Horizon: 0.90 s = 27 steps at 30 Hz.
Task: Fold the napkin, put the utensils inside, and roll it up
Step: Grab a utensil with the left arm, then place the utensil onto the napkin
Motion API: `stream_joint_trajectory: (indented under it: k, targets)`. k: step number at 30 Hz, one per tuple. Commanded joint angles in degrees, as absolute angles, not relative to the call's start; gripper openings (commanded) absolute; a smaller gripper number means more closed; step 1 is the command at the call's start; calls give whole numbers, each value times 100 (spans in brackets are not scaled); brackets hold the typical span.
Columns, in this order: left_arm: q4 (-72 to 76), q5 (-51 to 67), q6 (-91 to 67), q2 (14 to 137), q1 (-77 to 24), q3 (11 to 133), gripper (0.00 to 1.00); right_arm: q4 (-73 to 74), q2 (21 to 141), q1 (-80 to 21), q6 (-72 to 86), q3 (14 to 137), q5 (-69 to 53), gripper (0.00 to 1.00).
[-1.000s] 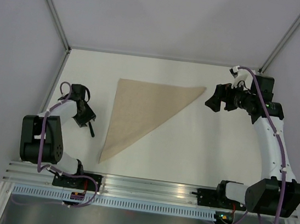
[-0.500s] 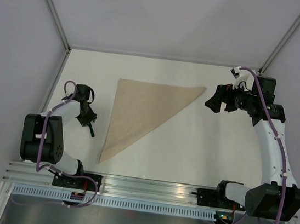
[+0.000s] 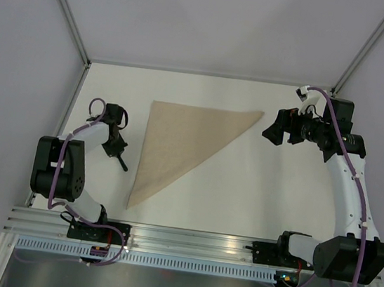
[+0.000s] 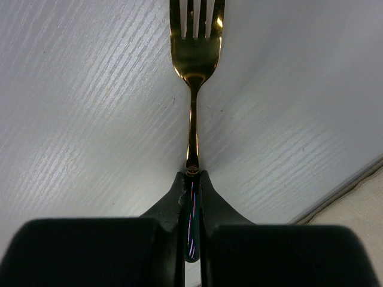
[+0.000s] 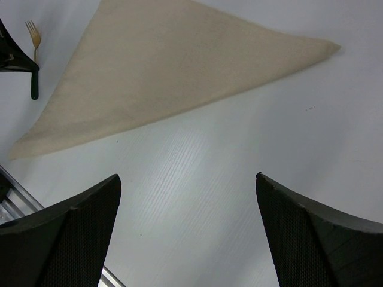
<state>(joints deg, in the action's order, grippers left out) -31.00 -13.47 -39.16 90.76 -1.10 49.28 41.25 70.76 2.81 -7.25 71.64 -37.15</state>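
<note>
My left gripper needs to swing across the cloth next, turn along the long slanted edge [image 3: 199, 156] and release there, because the fork [image 3: 123, 163] is beside the napkin.
The beige napkin [image 3: 178, 140] lies folded into a triangle on the white table, and the right wrist view shows it too [image 5: 173, 72]. To its left, my left gripper [image 3: 114, 147] is shut on the dark handle of a fork [image 3: 123, 163]. In the left wrist view the gold tines of the fork [image 4: 192, 60] point away from me, and the handle is pinched between the jaws of the left gripper [image 4: 191, 179]. My right gripper [image 3: 279, 127] hovers beyond the napkin's right tip, open and empty [image 5: 187, 176]. No other utensil shows.
A napkin edge [image 4: 359, 203] shows at the lower right of the left wrist view. The metal rail [image 3: 186, 238] runs along the near table edge, with both arm bases on it. Grey walls and slanted frame posts [image 3: 64, 10] bound the table.
The left gripper has shut on the fork handle and shifted slightly towards the far side and the napkin. The right arm has stayed where it was, still open.
</note>
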Motion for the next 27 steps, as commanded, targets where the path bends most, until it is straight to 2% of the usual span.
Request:
stream_joint_trajectory:
  k: [1, 8, 15, 22, 27]
  targets:
    - [-3340, -1231, -3982, 9422, -141, 4763, 2, 4184, 6996, 308, -615, 7146, -3753, 98]
    - [-3612, -1081, -3060, 8974, -141, 5545, 2, 4175, 7005, 334, -615, 7137, -3709, 98]
    - [-3770, -457, -1812, 8464, -245, 6582, 2, 4078, 7093, 343, -668, 7049, -3542, 98]
    - [-3358, -475, -635, 8595, -1711, 7092, 2, 4078, 7312, 351, -642, 7216, -3419, 98]
    - [-2980, 393, -159, 9157, -2240, 7409, 2, 4236, 7356, 352, -580, 7452, -3375, 98]
